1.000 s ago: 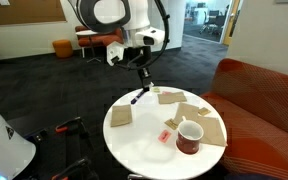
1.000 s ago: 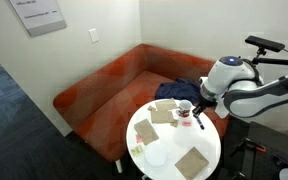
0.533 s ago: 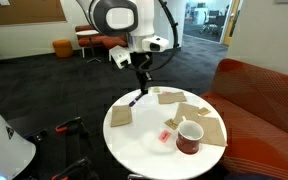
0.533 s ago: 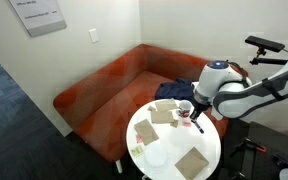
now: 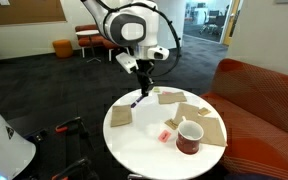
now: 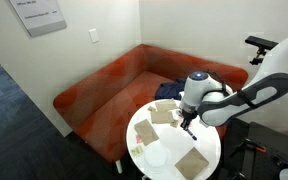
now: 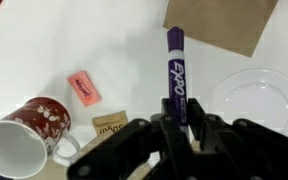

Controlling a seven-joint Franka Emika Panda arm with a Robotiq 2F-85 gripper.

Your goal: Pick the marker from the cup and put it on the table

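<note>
The marker will be released next on the bare patch between plate and red packet (image 5: 150, 112). That patch is below my gripper and clear of napkins, so my gripper will move down.
My gripper (image 7: 180, 118) is shut on the marker (image 7: 174, 65), a dark blue-purple pen that sticks out past the fingers over the white table (image 7: 124, 45). In an exterior view the gripper (image 5: 142, 90) holds the marker (image 5: 136, 100) low over the table's far edge (image 5: 134, 145). In an exterior view the gripper (image 6: 187, 123) hangs over the table's middle (image 6: 144, 135). The maroon cup (image 7: 26, 130) with a pale inside is away from the gripper, also seen in an exterior view (image 5: 189, 137). No marker shows in it.
Tan napkins (image 5: 121, 116) (image 7: 219, 22) (image 6: 192, 163) lie around the table. A small red packet (image 7: 82, 88) lies near the cup. A white plate (image 7: 259, 100) is beside the marker. An orange sofa (image 6: 104, 85) stands behind the table.
The arm has swung further over the table, away from the cup, carrying the marker. The gripper stays shut on it.
</note>
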